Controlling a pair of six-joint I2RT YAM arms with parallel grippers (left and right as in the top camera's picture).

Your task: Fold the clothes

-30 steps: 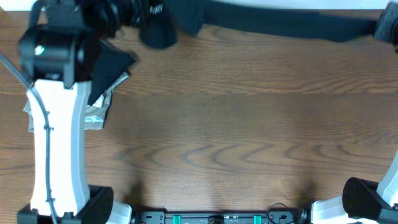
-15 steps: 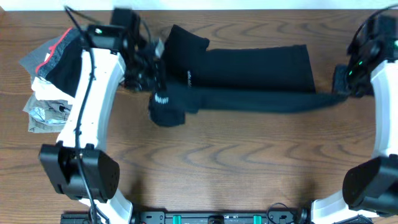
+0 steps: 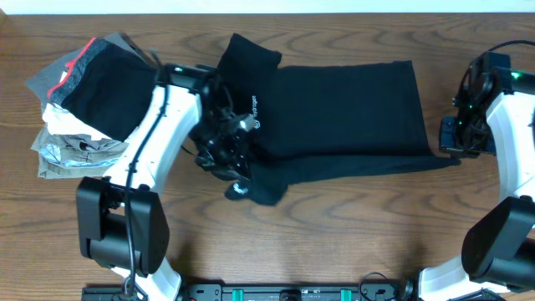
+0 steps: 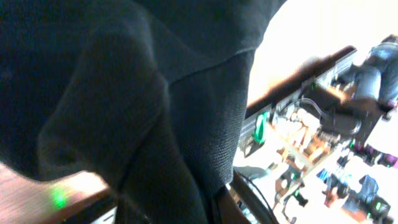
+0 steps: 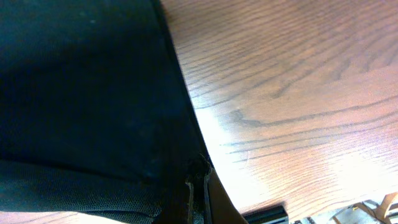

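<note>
The shirt's fabric hangs crumpled around my left gripper's fingers, so this gripper will carry the shirt's bunched end back over the bare wood in front and release it there.
The black T-shirt [image 3: 343,109] lies stretched across the wooden table, spread open but still bunched at its near side, with small white lettering near its left end. My left gripper [image 3: 236,165] is shut on the shirt's left end, bunched and draped over the jaws; black fabric [image 4: 124,93] fills the left wrist view. My right gripper [image 3: 452,147] is shut on the shirt's right corner at the table; the right wrist view shows the shirt [image 5: 87,99] pinched between the fingers [image 5: 200,186].
A stack of folded garments [image 3: 79,104], grey, white and red-trimmed with a black one on top, sits at the table's left edge. Bare wooden table [image 3: 351,226] lies in front of the shirt.
Both arms have pulled the shirt toward the table's front. It now lies wider and flatter. My left gripper has moved down and right with the bunched end; my right gripper has moved down a lot too.
</note>
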